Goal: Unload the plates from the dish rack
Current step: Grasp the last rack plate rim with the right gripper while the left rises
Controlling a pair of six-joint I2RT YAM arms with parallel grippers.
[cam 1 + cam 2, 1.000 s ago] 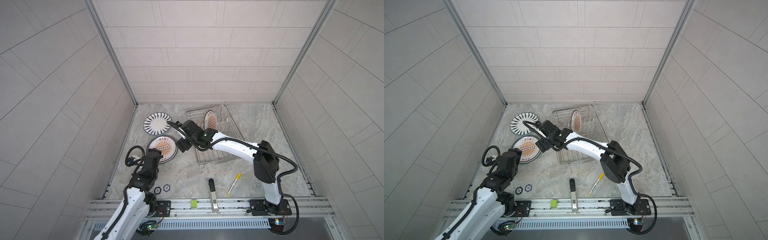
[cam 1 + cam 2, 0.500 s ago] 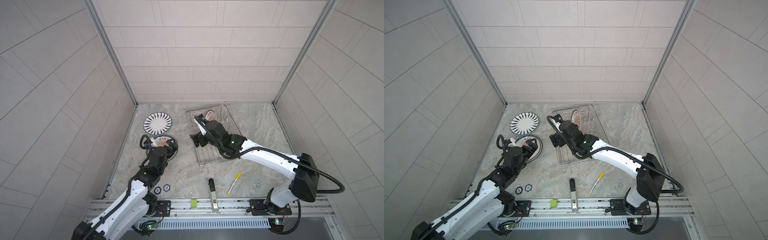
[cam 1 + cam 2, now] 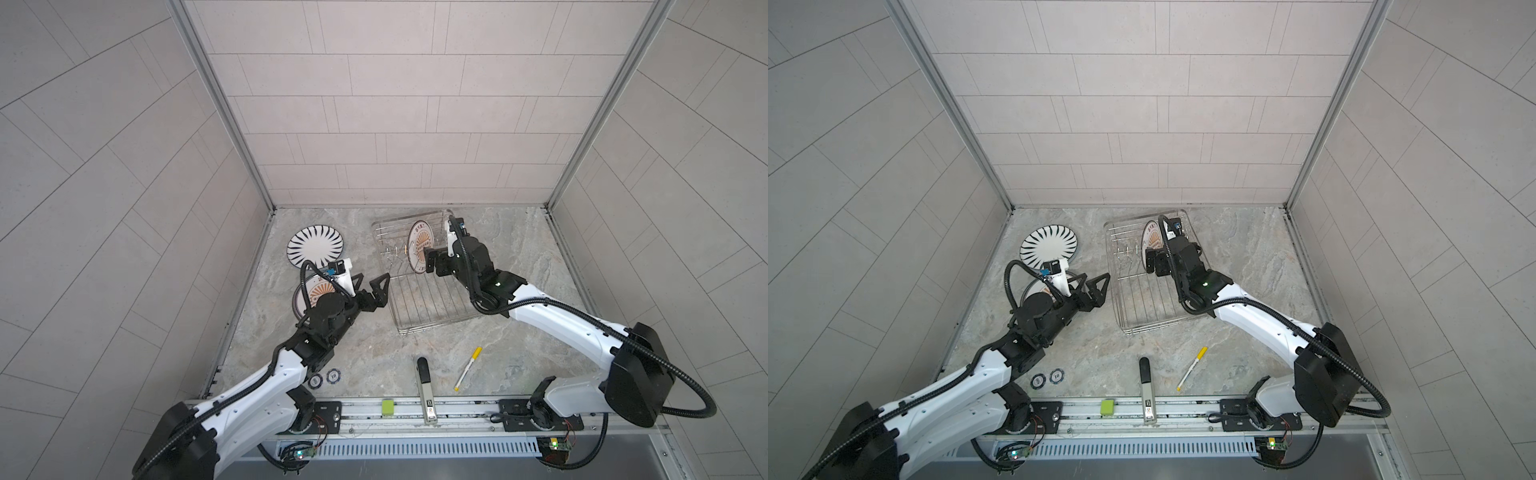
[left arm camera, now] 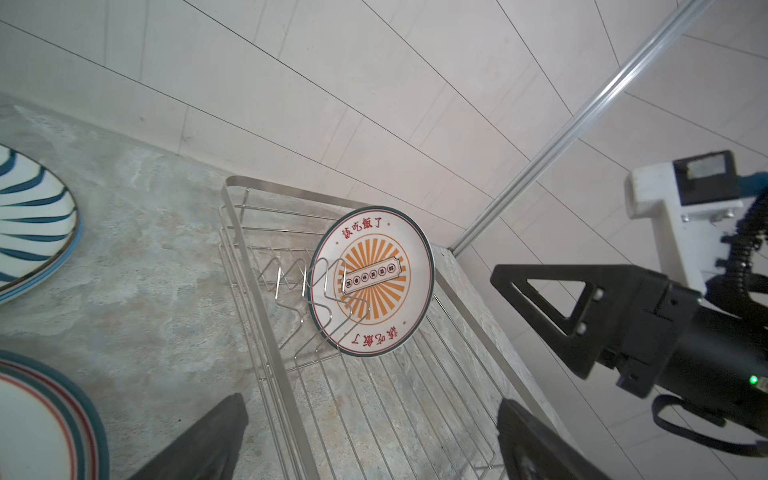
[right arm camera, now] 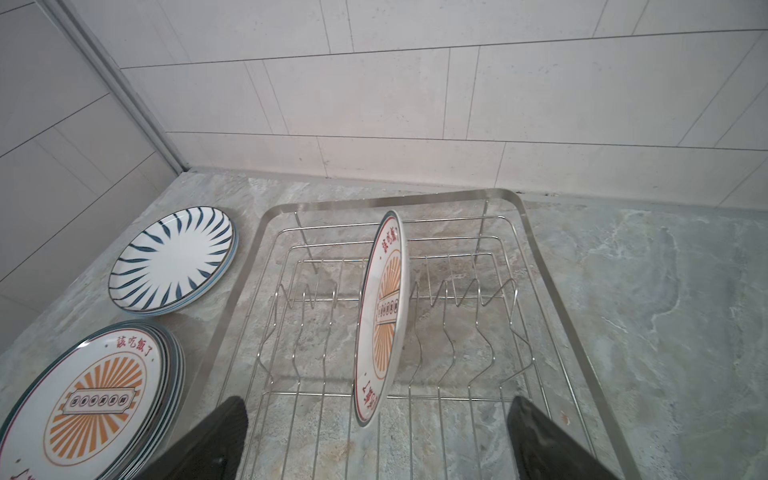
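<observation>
The sunburst plate's near rim [image 3: 417,269] [image 5: 396,352] is upright, below my right gripper's open fingers and further outward. My right gripper will go down and push outward onto the plate's rim next.
One sunburst plate [image 3: 419,245] [image 5: 384,316] stands upright on edge among the prongs at the far end of the dish rack [image 3: 432,326] [image 3: 1144,328]. My right gripper [image 3: 430,262] [image 5: 374,436] is open just in front of this plate's near edge, one finger on each side and touching nothing. My left gripper [image 3: 370,289] [image 4: 370,440] is open and empty, hovering by the rack's left rim. A stack of sunburst plates [image 5: 95,399] [image 3: 322,286] lies on the table left of the rack, partly hidden under my left arm. A stack of blue-striped plates [image 3: 316,249] [image 5: 172,259] lies behind it.
Two poker chips [image 3: 326,378], a yellow-capped marker [image 3: 467,369], a black-and-silver tool [image 3: 426,388] and a green block [image 3: 387,406] lie near the front rail. Tiled walls close in the back and both sides.
My right gripper drew back from the sunburst stack on the left and came to the plate in the rack, opening wider. My left arm rose and reached forward toward the rack's left side.
</observation>
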